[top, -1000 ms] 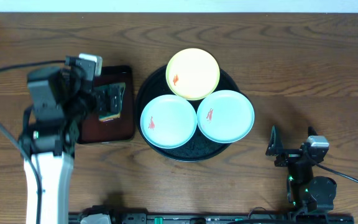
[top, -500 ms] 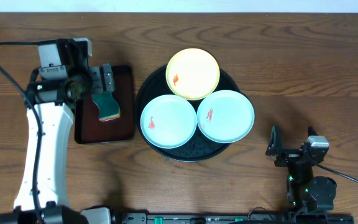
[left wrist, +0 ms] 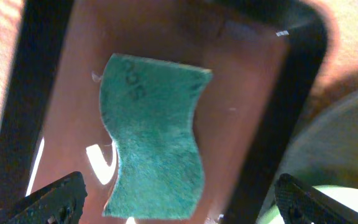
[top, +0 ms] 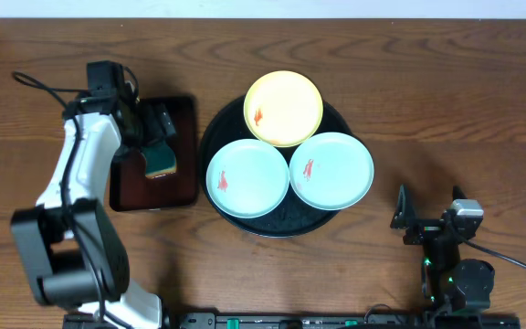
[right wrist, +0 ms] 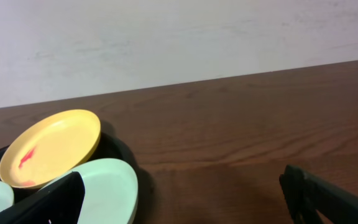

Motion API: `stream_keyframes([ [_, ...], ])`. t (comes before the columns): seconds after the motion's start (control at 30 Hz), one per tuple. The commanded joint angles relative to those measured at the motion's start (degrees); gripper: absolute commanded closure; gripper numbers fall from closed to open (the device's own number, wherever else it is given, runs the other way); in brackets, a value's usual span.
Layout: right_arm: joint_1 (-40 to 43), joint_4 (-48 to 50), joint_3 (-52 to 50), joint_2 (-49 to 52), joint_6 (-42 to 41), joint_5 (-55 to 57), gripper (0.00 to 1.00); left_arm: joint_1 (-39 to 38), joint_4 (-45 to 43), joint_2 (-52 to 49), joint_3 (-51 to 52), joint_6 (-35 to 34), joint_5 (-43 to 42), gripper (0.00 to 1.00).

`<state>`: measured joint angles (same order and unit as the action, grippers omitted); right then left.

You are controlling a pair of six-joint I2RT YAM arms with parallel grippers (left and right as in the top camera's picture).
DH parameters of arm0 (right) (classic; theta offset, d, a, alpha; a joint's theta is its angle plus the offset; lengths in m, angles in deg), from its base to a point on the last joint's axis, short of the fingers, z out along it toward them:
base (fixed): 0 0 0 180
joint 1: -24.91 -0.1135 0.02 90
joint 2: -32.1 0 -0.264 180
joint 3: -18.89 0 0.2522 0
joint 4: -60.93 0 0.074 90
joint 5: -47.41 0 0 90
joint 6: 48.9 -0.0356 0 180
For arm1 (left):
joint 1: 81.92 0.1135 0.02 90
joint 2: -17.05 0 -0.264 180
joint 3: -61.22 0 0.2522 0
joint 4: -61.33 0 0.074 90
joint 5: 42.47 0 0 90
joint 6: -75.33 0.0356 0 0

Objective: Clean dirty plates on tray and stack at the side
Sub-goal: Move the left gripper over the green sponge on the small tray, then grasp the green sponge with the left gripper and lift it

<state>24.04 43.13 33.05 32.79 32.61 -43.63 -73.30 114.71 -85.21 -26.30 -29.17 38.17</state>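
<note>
I need to lower my left gripper into the tray next, then close it on the long sides of the green sponge (top: 161, 160).
Three plates sit on the round black tray (top: 215, 130): a yellow plate (top: 284, 108) at the back, a mint plate (top: 247, 177) front left and a mint plate (top: 331, 170) front right, each with a red smear. A green sponge (top: 161, 160) lies in the reddish-brown tray (top: 153, 192); it takes up the middle of the left wrist view (left wrist: 154, 137). My left gripper (top: 159, 135) is open just above the sponge, fingers either side (left wrist: 179, 202). My right gripper (top: 427, 222) is open and empty at the front right of the table. The right wrist view shows the yellow plate (right wrist: 51, 146) and a mint plate (right wrist: 107, 186).
The reddish-brown rectangular tray stands left of the black tray. Bare wooden table (top: 464, 119) lies to the right of the black tray and behind it. A cable (top: 39, 87) trails at the far left.
My left arm has swung toward the back and turned, and its gripper has come down closer over the sponge in the brown tray. The right arm and the plates have not moved.
</note>
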Motion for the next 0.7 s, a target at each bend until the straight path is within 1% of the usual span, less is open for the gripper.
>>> stream_keyframes([
  [0.0,0.55,-0.26,-0.09,-0.31,0.44,0.35,0.01,0.15,0.2,-2.8,-0.17,-5.81,5.88,0.03],
  [0.03,0.55,-0.26,-0.09,-0.31,0.44,0.35,0.01,0.15,0.17,-3.19,-0.17,-7.08,7.93,0.02],
  [0.1,0.55,-0.26,-0.09,-0.31,0.44,0.35,0.01,0.13,-0.42,-3.56,-0.17,-7.45,9.49,0.03],
  [0.33,0.55,-0.28,-0.09,-0.31,0.44,0.35,0.01,-0.13,-2.56,-4.5,0.83,-7.43,9.33,0.03],
  [0.53,0.55,-0.26,-0.09,-0.31,0.44,0.35,0.01,-0.35,-3.08,-6.51,1.49,-2.27,4.72,0.03],
  [0.67,0.55,-0.26,-0.09,-0.31,0.44,0.35,0.01,-0.35,-3.58,-7.15,1.49,-1.6,4.66,0.04],
])
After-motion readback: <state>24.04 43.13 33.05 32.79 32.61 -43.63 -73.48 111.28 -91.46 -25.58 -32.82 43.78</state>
